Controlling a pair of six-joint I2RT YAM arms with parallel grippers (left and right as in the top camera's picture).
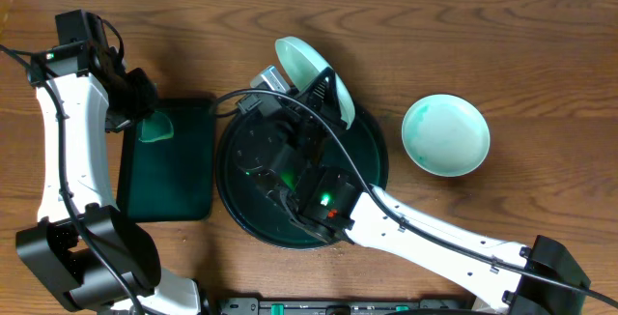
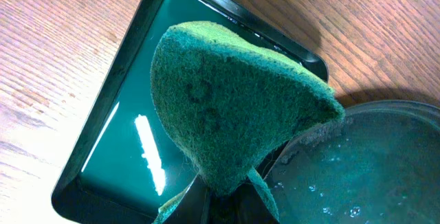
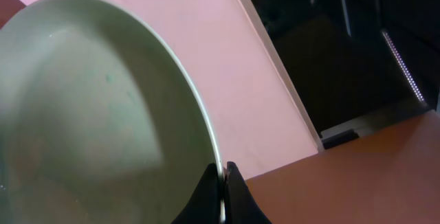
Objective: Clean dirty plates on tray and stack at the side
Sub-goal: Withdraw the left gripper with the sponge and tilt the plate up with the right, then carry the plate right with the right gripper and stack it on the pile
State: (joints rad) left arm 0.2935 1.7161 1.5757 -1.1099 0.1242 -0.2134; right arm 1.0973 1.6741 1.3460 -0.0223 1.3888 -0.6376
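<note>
Next, my right gripper swings, turns its plate flat and lowers it onto the second mint plate [image 1: 445, 135], which lies below, to the right in the overhead view.
My right gripper [image 1: 324, 93] is shut on the rim of a mint-turquoise plate [image 1: 301, 61] and holds it tilted up on edge over the far rim of the round black tray [image 1: 372, 165]. In the right wrist view the fingers [image 3: 221, 183] pinch the plate's edge [image 3: 89, 114]. A second mint plate [image 1: 445, 135] lies on the table to the right of the tray. My left gripper [image 1: 145, 114] is shut on a green sponge [image 1: 155, 128], which fills the left wrist view [image 2: 234, 93] above its fingers [image 2: 220, 200]. No white plate shows.
A rectangular dark green tray [image 1: 179, 175] lies left of the round tray, under the sponge; it also shows in the left wrist view [image 2: 117, 148]. The round tray's wet surface [image 2: 364, 176] is beside it. My right arm stretches across the round tray from the front right.
</note>
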